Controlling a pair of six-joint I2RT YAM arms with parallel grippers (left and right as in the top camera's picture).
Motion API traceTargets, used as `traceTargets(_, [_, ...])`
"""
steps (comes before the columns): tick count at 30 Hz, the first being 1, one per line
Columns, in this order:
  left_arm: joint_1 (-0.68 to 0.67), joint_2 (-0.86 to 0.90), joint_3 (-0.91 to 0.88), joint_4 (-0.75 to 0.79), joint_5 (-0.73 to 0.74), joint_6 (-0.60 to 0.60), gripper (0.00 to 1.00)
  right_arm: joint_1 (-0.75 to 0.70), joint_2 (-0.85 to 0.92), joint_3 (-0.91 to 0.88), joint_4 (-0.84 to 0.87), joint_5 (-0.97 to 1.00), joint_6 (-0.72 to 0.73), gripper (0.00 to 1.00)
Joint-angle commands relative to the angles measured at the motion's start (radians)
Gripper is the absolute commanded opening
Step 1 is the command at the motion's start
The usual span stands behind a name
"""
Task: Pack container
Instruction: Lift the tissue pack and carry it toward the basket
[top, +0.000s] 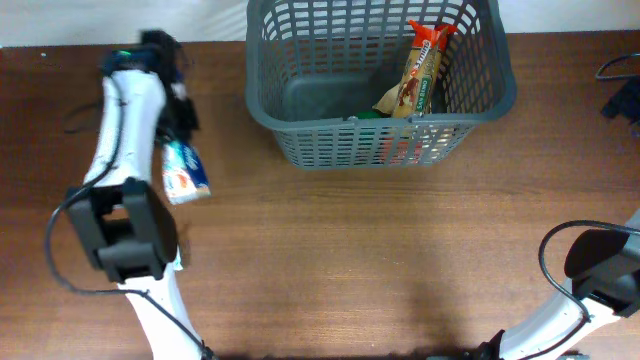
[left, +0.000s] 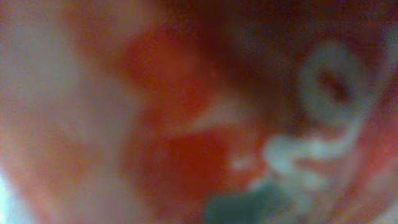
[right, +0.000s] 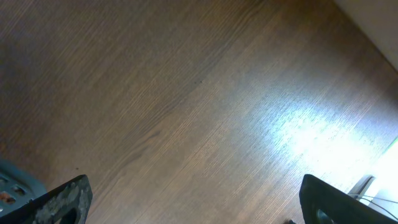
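Observation:
My left gripper should next rise, swing over the basket's rim and lower to release the white packet in the basket's empty end, opposite the orange-brown snack.
The container, a dark grey lattice basket (top: 300, 150), stands at the back centre. It holds a long orange-brown snack packet (top: 420, 70) leaning on its right wall and a green item (top: 368, 114) on the bottom. My left gripper (top: 183, 125) is at the far left with a white, blue and orange packet (top: 185, 172) at its tip. The left wrist view is filled by a blurred red, white and teal wrapper (left: 186, 124) that hides the fingers. My right gripper (right: 193, 202) is open and empty over bare wood.
The brown wooden table (top: 380, 260) runs under everything. The right arm (top: 600, 265) sits at the front right corner. A dark cable and object (top: 620, 85) lie at the right edge. A corner of the basket (right: 15, 180) shows at the right wrist view's lower left.

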Motion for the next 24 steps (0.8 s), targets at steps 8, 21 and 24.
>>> traceTargets(8, [-0.023,-0.254,0.326,-0.087,-0.037,-0.048,0.02,-0.006,-0.006,-0.005,0.003,-0.002,0.012,0.99])
traceTargets(21, [-0.386,-0.451,0.401,0.148,-0.048,-0.048,0.02,-0.006,-0.006,-0.005,0.003,-0.002,0.012,0.99])
traceTargets(24, [-0.471,-0.426,0.400,0.218,-0.135,-0.048,0.02,-0.006,-0.006,-0.005,0.003,-0.002,0.012,0.99])
